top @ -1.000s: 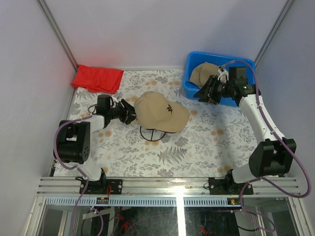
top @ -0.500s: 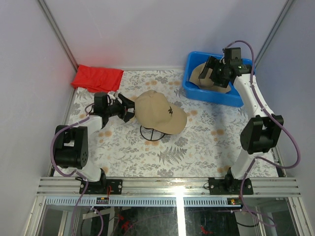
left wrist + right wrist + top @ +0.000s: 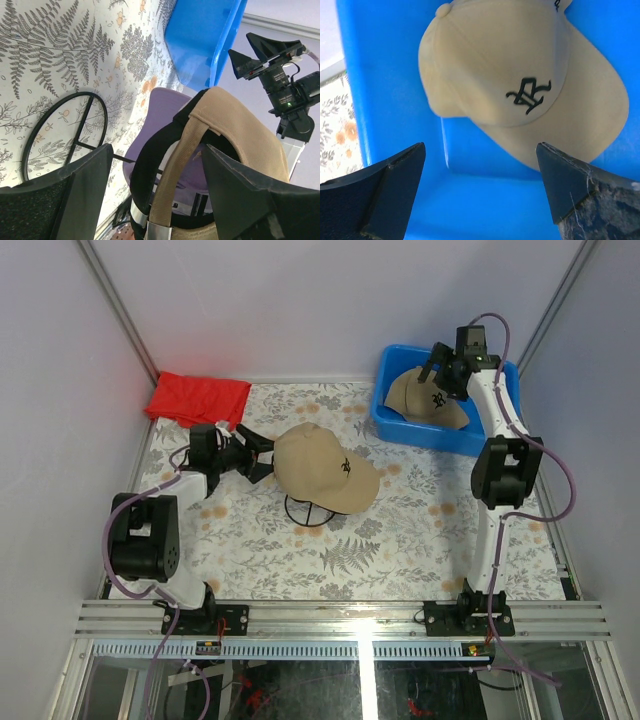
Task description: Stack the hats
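My right gripper moves down next to the second tan hat in the blue bin (image 3: 440, 443), onto the hat's top (image 3: 421, 395) beside the black logo.
A tan hat (image 3: 325, 465) tops a stack on the black wire stand (image 3: 308, 512) in the middle of the table. From behind, the left wrist view shows its tan strap (image 3: 172, 165) over a black hat (image 3: 150, 155) and a purple hat (image 3: 162, 107). My left gripper (image 3: 258, 455) (image 3: 157, 187) stands open at the back of the stack, fingers either side of the straps and clear of them. A second tan hat (image 3: 425, 395) (image 3: 520, 75) lies in the blue bin (image 3: 440, 443) (image 3: 390, 75). Above it hangs my right gripper (image 3: 447, 375) (image 3: 480, 192), wide open and empty.
A flat red folded cloth (image 3: 198, 400) lies at the back left corner. The stand's round wire base (image 3: 65, 130) rests on the floral tablecloth. White walls close in the table at the back and both sides.
My left jaws have widened behind the stack and the top tan hat has settled. My right arm has swung from the bin's front edge to over the bin, jaws opening wide.
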{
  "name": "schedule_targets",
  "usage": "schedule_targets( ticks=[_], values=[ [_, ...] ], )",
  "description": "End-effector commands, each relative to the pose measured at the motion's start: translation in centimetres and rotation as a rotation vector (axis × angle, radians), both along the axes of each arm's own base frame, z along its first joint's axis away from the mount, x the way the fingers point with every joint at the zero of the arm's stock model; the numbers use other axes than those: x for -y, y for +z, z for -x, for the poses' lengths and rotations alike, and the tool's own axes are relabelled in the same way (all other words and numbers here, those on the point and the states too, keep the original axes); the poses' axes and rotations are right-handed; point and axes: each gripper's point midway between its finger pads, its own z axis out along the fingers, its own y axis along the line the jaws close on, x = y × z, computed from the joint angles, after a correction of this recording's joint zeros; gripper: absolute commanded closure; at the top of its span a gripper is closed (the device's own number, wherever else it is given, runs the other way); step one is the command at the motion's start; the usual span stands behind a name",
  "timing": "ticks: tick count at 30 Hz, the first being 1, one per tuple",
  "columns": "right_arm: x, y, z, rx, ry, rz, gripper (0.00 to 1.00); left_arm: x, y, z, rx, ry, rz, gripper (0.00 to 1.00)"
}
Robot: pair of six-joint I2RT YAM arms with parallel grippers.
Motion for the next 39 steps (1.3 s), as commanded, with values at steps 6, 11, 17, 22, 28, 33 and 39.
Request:
schedule_targets(
  ticks=[6,11,17,22,28,33,39],
  values=[
    [1.0,-1.0,-5.6,0.117,-0.021,-0.05,0.01,-1.2,-1.6,-1.3,-0.01,0.07,-0.003,0.26],
    [0.5,-4.2,-7.4,0.118,-0.015,-0.079,0.0,-2.1,-2.1,-1.6,-0.014,0.09,-0.013,0.24],
    [0.1,-6.8,-9.0,0.122,-0.031,-0.123,0.0,-3.3,-1.8,-2.3,-0.004,0.117,-0.017,0.23],
    [1.0,-7.4,-9.7,0.139,-0.064,-0.083,0.0,-3.8,-1.9,-2.5,-0.01,0.128,-0.031,0.23],
    [1.7,-8.8,-9.2,0.102,-0.076,-0.043,0.46,-4.5,-1.7,-2.5,-0.014,0.138,-0.06,0.23],
    [1.8,-8.6,-8.3,0.09,-0.067,-0.026,0.93,-6.0,-1.0,-2.4,-0.008,0.182,-0.078,0.23],
    [1.9,-5.7,-6.4,0.117,-0.041,-0.002,1.0,-7.9,1.3,-2.4,0.032,0.251,-0.091,0.23]
  ],
)
